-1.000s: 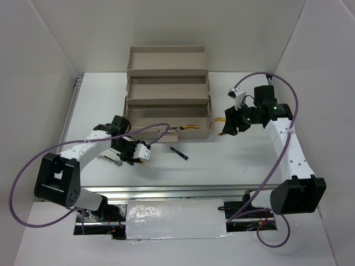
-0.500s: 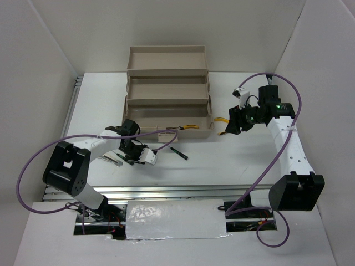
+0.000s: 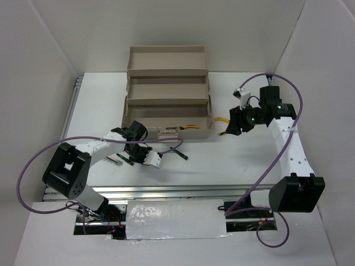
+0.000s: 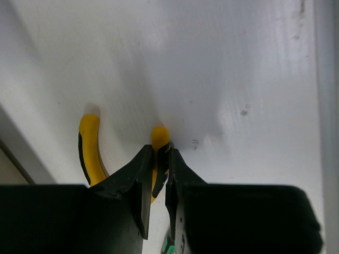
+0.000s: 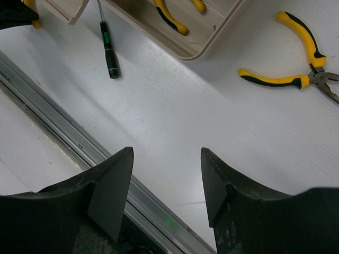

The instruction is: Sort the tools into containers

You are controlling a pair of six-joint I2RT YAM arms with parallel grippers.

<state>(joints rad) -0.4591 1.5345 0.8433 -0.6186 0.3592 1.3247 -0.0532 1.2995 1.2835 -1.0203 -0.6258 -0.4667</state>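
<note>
I will lift my left gripper, carry its pliers outward over the bottom of that tray beside the matching pliers, and then let go, because matching pliers are already in the lowest tray [image 5: 212,37].
My left gripper [image 4: 159,152] is shut on one yellow-and-black handle of long-nose pliers [image 4: 88,153], low over the white table; a green-marked screwdriver tip [image 4: 168,244] shows under it. In the top view this gripper [image 3: 147,157] is in front of the beige toolbox [image 3: 166,65], left of a dark screwdriver [image 3: 178,152]. My right gripper [image 5: 165,153] is open and empty above the table. Second pliers [image 5: 296,79] lie on the table right of the toolbox, by that gripper [image 3: 230,126]. Third pliers [image 5: 172,16] lie in the lowest tray [image 5: 212,37]. The screwdriver [image 5: 107,47] also shows here.
Thin dark tools [image 3: 119,159] lie on the table left of my left gripper. A metal rail [image 5: 63,132] runs along the table's near edge. White walls close in the back and both sides. Purple cables loop off both arms.
My left gripper has moved right and toward the near edge, shut on the pliers. My right gripper has shifted slightly back and right, still open.
</note>
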